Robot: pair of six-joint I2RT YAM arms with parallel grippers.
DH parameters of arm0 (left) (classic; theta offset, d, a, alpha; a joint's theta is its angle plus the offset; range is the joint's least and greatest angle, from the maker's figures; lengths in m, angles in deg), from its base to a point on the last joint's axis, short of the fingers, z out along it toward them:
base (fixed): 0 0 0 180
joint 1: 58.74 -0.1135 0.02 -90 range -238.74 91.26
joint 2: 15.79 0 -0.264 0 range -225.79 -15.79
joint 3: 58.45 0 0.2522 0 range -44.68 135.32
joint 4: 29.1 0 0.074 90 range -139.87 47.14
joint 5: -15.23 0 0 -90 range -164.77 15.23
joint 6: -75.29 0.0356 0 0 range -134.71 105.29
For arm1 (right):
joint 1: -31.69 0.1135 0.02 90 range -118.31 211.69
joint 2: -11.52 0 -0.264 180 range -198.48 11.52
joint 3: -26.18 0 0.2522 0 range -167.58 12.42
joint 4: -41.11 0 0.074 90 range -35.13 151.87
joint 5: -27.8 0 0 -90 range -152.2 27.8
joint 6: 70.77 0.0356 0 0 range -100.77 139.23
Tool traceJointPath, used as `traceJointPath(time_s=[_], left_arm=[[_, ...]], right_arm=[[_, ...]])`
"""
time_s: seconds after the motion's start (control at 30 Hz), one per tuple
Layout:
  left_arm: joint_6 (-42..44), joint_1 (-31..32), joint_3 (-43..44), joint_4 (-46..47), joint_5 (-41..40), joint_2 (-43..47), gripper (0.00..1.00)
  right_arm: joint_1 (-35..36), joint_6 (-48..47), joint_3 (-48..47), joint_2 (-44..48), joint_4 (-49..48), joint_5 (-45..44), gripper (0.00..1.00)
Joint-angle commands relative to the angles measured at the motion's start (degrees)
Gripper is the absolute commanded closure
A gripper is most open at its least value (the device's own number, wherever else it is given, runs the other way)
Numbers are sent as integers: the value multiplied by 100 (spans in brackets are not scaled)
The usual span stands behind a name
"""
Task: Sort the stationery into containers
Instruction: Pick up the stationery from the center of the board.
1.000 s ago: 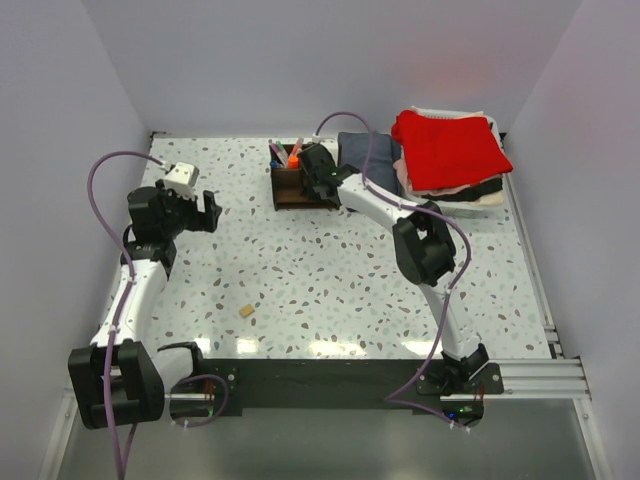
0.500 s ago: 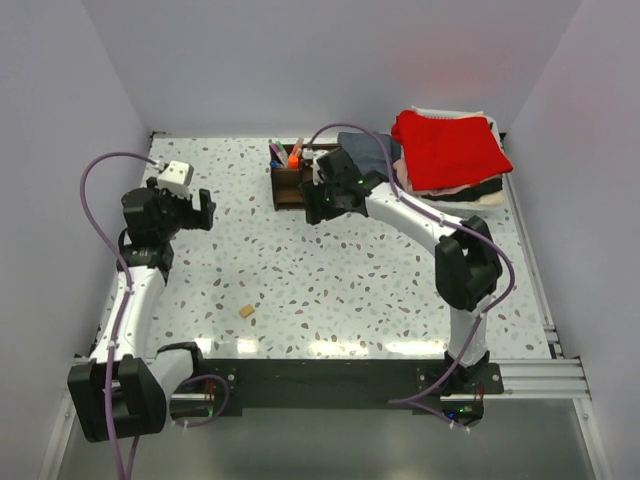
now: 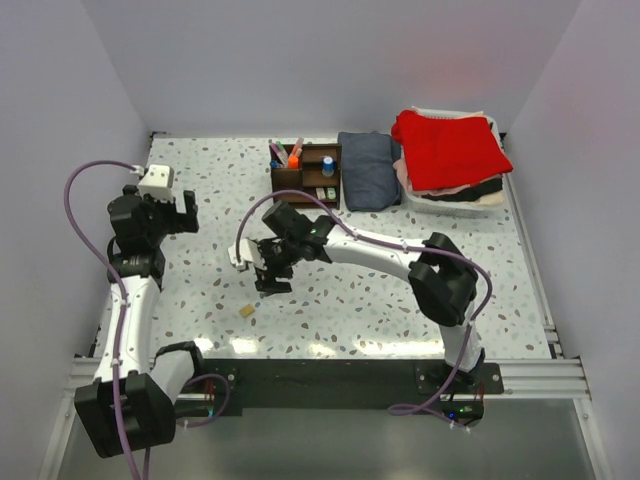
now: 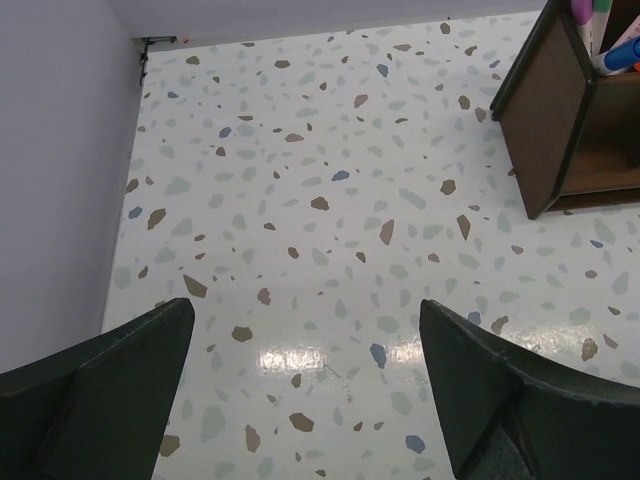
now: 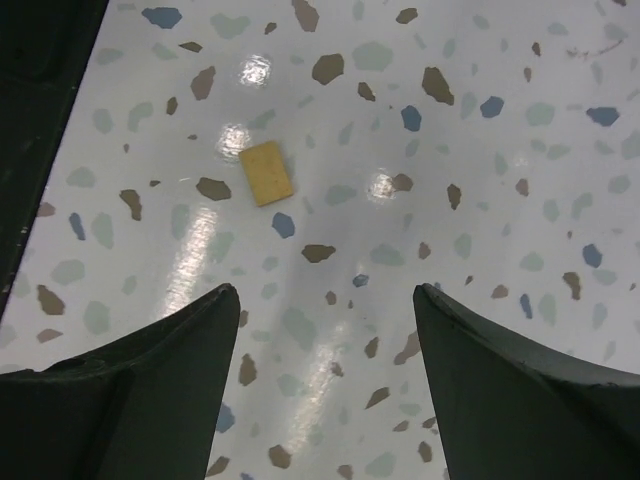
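I need to move my right gripper down and back next and turn it slightly, so it goes around the tan block's long sides. The block lies crooked ahead of my open fingers.
A small tan block (image 3: 245, 311) lies alone on the speckled table near the front left; it also shows in the right wrist view (image 5: 267, 172), ahead of the fingers. My right gripper (image 3: 271, 280) is open and empty, hovering just right of and behind the block. The dark brown organizer (image 3: 306, 175) stands at the back centre, with pens and an orange-banded marker (image 3: 294, 156) upright in its left compartment and small items in the right ones. Its corner shows in the left wrist view (image 4: 560, 140). My left gripper (image 3: 188, 212) is open and empty at the far left.
A folded dark cloth (image 3: 368, 170) lies right of the organizer. A pile of folded clothes topped by a red one (image 3: 448, 150) sits at the back right. White walls enclose the table; the left wall (image 4: 55, 180) is close to my left gripper.
My right arm has swung from the organizer at the back toward the front left, now over the table near the tan block. My left arm has drawn back slightly to the left.
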Motion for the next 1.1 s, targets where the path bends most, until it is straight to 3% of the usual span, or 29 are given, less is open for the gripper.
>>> traceJointPath(time_s=[0.0, 0.13, 0.37, 0.73, 1.07], left_arm=[[-101, -69, -106, -65, -150, 209, 0], [-92, -78, -150, -127, -176, 279, 0], [48, -87, -141, -294, -326, 385, 0], [13, -87, -203, -391, -326, 438, 0], [-40, -78, -308, -250, -247, 429, 0]], right_arm=[[108, -1494, -126, -248, -209, 238, 26], [231, -2100, -370, -564, 45, 422, 29], [354, -2277, -679, -960, 282, 642, 35], [416, -2041, -829, -1276, 283, 712, 39], [442, -1355, -670, -1347, -297, 730, 41]])
